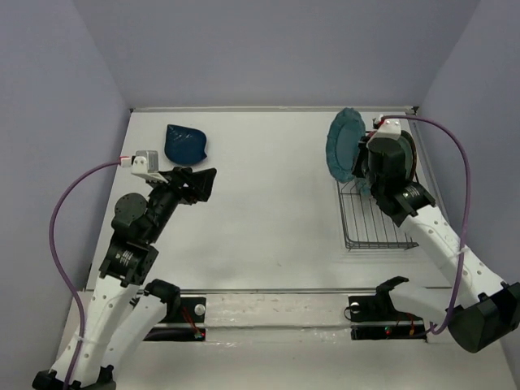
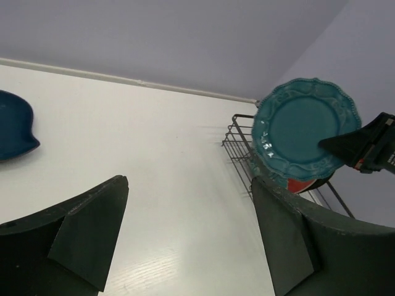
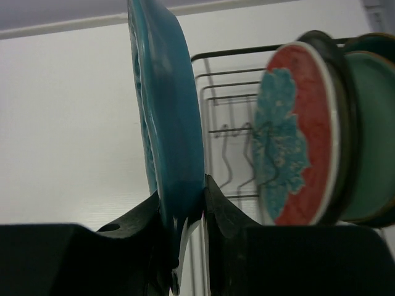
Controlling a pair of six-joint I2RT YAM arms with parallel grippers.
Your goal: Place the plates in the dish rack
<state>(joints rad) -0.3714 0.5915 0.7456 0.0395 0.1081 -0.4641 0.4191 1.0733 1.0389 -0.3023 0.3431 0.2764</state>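
My right gripper shifts toward the red plate next, then lowers the teal plate there and opens, since the wires [image 1: 352, 186] [image 3: 234, 143] beside that plate are empty.
My right gripper [image 1: 363, 165] [image 3: 183, 200] is shut on the rim of the teal scalloped plate [image 1: 344, 145] [image 3: 166, 117] [image 2: 305, 128], held upright on edge over the far left end of the black wire dish rack [image 1: 375, 215] [image 3: 237, 92] [image 2: 237, 139]. The red plate with teal flowers [image 3: 296, 142] stands in the rack just right of it, with a pale mint plate [image 3: 370, 135] and a dark plate behind. The navy leaf-shaped plate [image 1: 184, 144] [image 2: 12, 126] lies flat at the far left. My left gripper [image 1: 203, 184] [image 2: 185, 203] is open and empty, just in front of the navy plate.
Purple-grey walls close in the white table [image 1: 260, 195] at the back and both sides. The near part of the rack holds no plates. A strip with the arm bases [image 1: 276, 313] runs along the near edge.
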